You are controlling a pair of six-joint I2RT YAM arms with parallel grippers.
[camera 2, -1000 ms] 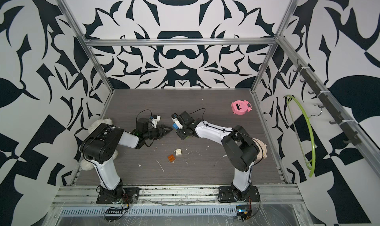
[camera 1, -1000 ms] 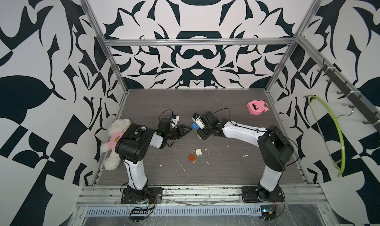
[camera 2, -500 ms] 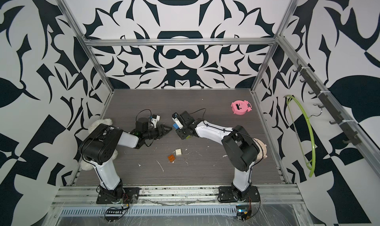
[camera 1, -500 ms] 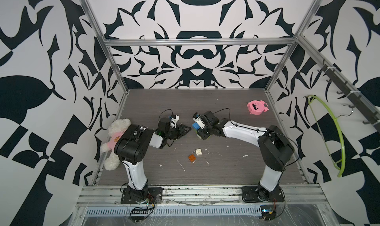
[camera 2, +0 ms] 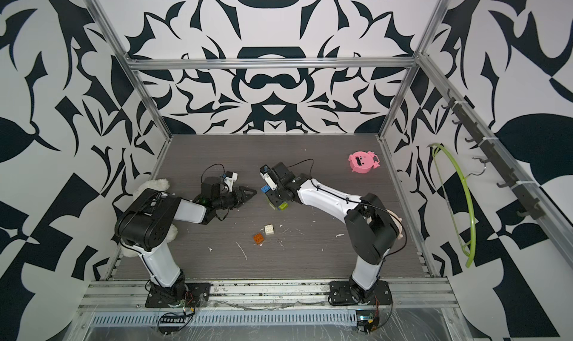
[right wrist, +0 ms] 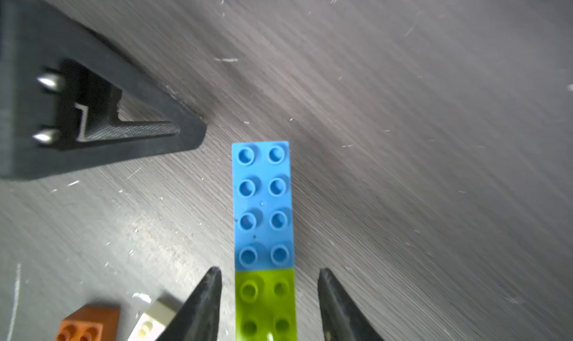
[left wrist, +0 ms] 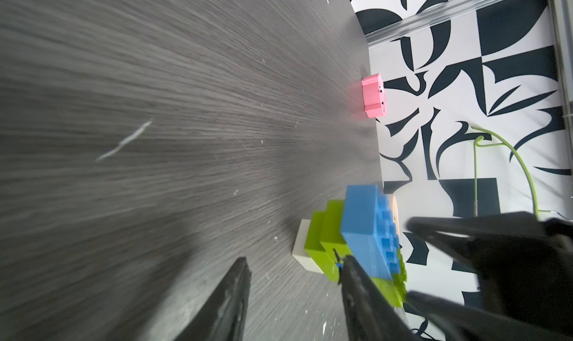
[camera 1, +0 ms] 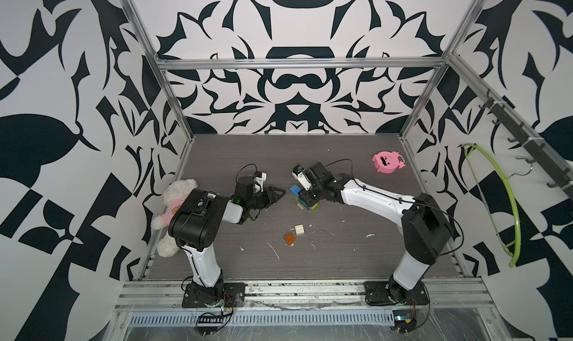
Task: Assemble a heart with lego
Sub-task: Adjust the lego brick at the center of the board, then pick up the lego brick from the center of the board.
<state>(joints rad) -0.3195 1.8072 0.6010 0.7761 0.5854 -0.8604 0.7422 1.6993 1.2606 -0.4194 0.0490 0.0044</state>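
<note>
My right gripper will next move back from the cluster and down astride the loose white brick (camera 1: 299, 229) (right wrist: 150, 325) and close, because that brick lies unjoined beside the orange brick.
The heart (camera 1: 305, 199) is a stepped cluster of joined blue, lime green and white lego standing on the floor, also seen in the left wrist view (left wrist: 362, 227). My right gripper (right wrist: 269, 271) is open astride it, with a gap between each finger and the lime green brick (right wrist: 265, 302). The blue oblong brick (right wrist: 262, 199) tops the cluster. My left gripper (left wrist: 296, 271) is open and empty, its tips just left of the cluster (camera 2: 276, 199). A loose white brick (camera 1: 299, 229) and orange brick (camera 1: 289, 239) lie nearer the front.
A pink round toy (camera 1: 387, 162) sits at the back right. A plush bear (camera 1: 173, 199) leans at the left wall behind the left arm. A green hanger (camera 1: 502, 199) hangs on the right wall. White scraps litter the floor.
My right gripper's jaws have opened off the brick cluster, which stays where it was. The left arm has drawn back slightly to the left.
</note>
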